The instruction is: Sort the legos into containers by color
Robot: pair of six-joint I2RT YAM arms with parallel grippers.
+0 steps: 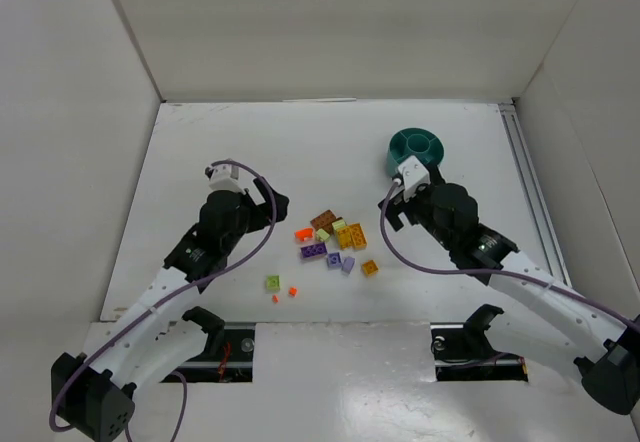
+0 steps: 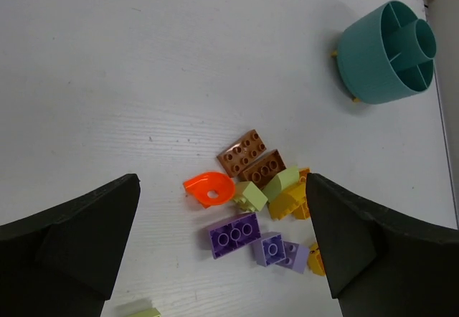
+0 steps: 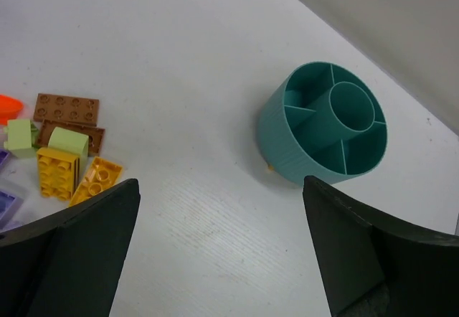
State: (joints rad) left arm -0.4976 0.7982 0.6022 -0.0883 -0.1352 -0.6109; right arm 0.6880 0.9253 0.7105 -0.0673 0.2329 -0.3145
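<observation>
The right gripper moves back and down onto the small yellow-orange lego near the lavender bricks next, since bare table around it leaves room for both fingers.
The legos (image 1: 335, 242) lie in a loose pile mid-table: brown plates (image 2: 242, 152), an orange curved piece (image 2: 209, 188), a purple brick (image 2: 234, 234), lavender bricks (image 2: 271, 248), light green (image 2: 249, 196) and yellow ones (image 2: 290, 202). A light green brick (image 1: 272, 283) and tiny orange bits (image 1: 293, 291) lie apart, nearer the front. The teal divided dish (image 1: 416, 148) stands at the back right and looks empty (image 3: 287, 141). My left gripper (image 1: 277, 206) is open and empty above the pile's left side (image 2: 221, 184). My right gripper (image 1: 392, 210) is open and empty over bare table between pile and dish (image 3: 220, 182).
White walls enclose the table on the left, back and right. A metal rail (image 1: 525, 182) runs along the right edge. Brown, green and yellow bricks (image 3: 66, 107) show at the left of the right wrist view. Cables loop off both arms.
</observation>
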